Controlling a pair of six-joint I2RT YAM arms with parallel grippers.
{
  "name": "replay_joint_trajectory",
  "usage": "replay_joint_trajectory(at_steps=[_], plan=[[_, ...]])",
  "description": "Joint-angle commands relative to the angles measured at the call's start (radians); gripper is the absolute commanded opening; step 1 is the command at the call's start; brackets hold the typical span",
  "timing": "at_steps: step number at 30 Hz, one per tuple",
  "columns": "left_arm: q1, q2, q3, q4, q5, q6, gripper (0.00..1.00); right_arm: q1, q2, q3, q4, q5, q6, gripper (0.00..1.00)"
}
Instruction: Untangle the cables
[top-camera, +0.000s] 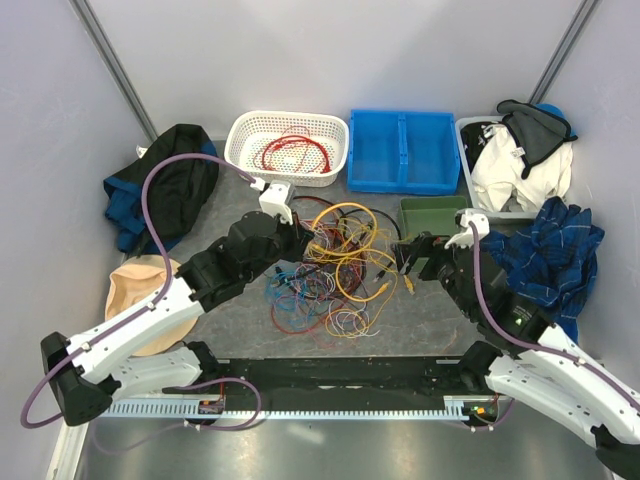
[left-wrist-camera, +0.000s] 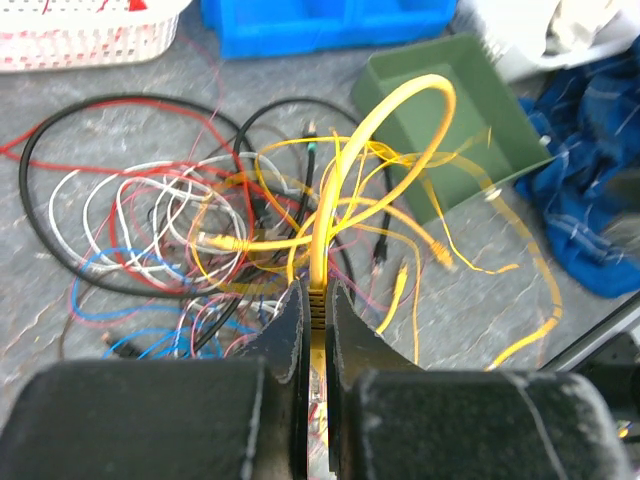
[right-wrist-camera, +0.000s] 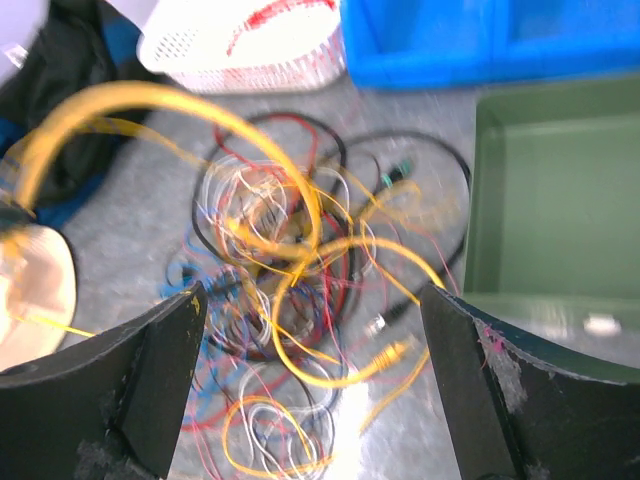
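My left gripper has the thick yellow cable arching from it, so my right gripper will next move outward over the tangle onto the arch's tray-side bend (top-camera: 374, 224) (right-wrist-camera: 311, 200).
A tangle of thin cables (top-camera: 330, 270) in red, yellow, black, blue and white lies in the middle of the table. My left gripper (top-camera: 308, 238) is at its left edge, shut on a thick yellow cable (left-wrist-camera: 335, 190) that arches up from the pile; in the left wrist view the jaws (left-wrist-camera: 317, 310) pinch its end. My right gripper (top-camera: 408, 262) is open and empty at the right edge of the tangle; in the right wrist view its fingers (right-wrist-camera: 150, 360) stand wide apart above the cables (right-wrist-camera: 300, 270).
A white basket (top-camera: 240, 145) holding a red cable (top-camera: 293, 152) stands at the back, a blue bin (top-camera: 403, 150) beside it, a green tray (top-camera: 430, 212) by my right gripper. Clothes lie at left (top-camera: 165, 190) and right (top-camera: 555, 250).
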Motion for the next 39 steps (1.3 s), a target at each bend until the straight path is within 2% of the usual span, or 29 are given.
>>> replay_joint_trajectory(at_steps=[1,4,9,15,18,22,27,29,30,31,32,33,39], plan=[[-0.001,-0.037,0.013,-0.028,0.002,0.045,0.02,-0.001,0.068,0.087,0.099,0.041,-0.078,0.95],[-0.001,-0.047,0.015,-0.03,0.01,0.047,0.02,-0.001,0.142,0.116,0.137,0.052,-0.108,0.93],[-0.001,-0.056,0.015,-0.036,0.022,0.048,0.02,-0.003,0.264,0.133,0.237,-0.014,-0.128,0.9],[-0.003,-0.067,0.009,-0.039,0.035,0.053,0.02,-0.001,0.396,0.148,0.279,-0.037,-0.142,0.87],[-0.001,-0.072,0.0,-0.042,0.036,0.05,0.02,-0.001,0.424,0.145,0.318,-0.031,-0.148,0.78],[-0.001,-0.079,-0.01,-0.041,0.042,0.045,0.02,-0.001,0.476,0.173,0.346,-0.003,-0.171,0.55],[-0.001,-0.107,-0.02,-0.041,0.045,0.033,0.02,-0.001,0.496,0.205,0.345,-0.005,-0.181,0.36],[-0.001,-0.118,-0.028,-0.039,0.038,0.024,0.02,-0.001,0.47,0.216,0.331,0.009,-0.177,0.2],[-0.001,-0.125,-0.03,-0.041,0.023,0.02,0.14,-0.001,0.458,0.223,0.32,0.012,-0.176,0.13],[-0.001,-0.127,-0.033,-0.042,0.013,0.02,0.33,-0.001,0.444,0.236,0.281,0.018,-0.174,0.0],[-0.001,-0.129,-0.034,-0.051,-0.002,0.01,0.56,-0.001,0.42,0.271,0.256,0.027,-0.173,0.0],[-0.001,-0.13,-0.036,-0.062,-0.031,0.007,0.99,-0.001,0.407,0.291,0.23,0.027,-0.173,0.0],[-0.001,-0.124,-0.046,-0.093,-0.154,-0.049,1.0,-0.001,0.372,0.498,-0.011,0.07,-0.205,0.0]])
